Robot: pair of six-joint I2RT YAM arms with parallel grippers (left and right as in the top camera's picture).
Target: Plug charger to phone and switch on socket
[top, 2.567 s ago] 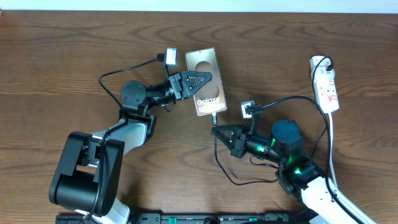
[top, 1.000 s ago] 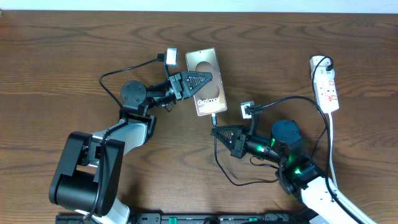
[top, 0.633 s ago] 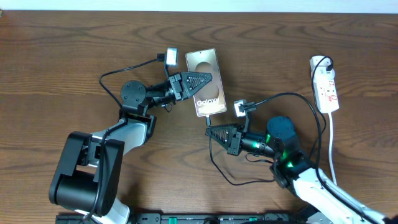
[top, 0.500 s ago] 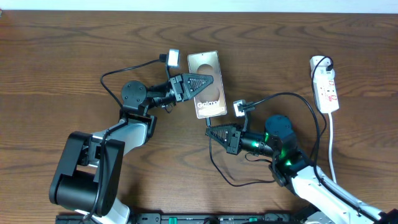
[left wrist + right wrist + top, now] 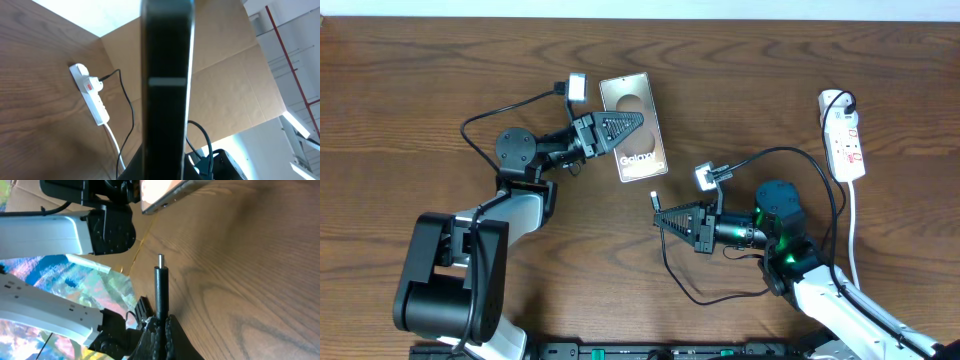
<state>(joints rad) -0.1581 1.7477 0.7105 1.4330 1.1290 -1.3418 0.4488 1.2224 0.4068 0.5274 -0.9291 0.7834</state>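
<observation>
The bare tabletop is below my right gripper. My right gripper should move down and to the right in the overhead view and let go of the plug on the bare tabletop.
The phone [image 5: 633,128], a bronze slab with white "Galaxy" lettering, is held off the table by my left gripper [image 5: 626,125], which is shut on its left edge. In the left wrist view the phone [image 5: 166,75] fills the middle edge-on. My right gripper [image 5: 667,219] is shut on the charger's black plug [image 5: 160,285], whose metal tip points at the phone's lower end [image 5: 165,200] with a clear gap between. The black cable [image 5: 790,155] runs to the white adapter [image 5: 835,100] in the socket strip [image 5: 846,145].
The socket strip's thick white cord [image 5: 853,245] runs down the right edge of the table. A loop of black charger cable [image 5: 695,290] lies on the wood under my right arm. The strip also shows in the left wrist view [image 5: 90,100].
My left gripper has carried the phone to the left, away from the plug. My right gripper with the plug has shifted slightly left and its arm has turned.
</observation>
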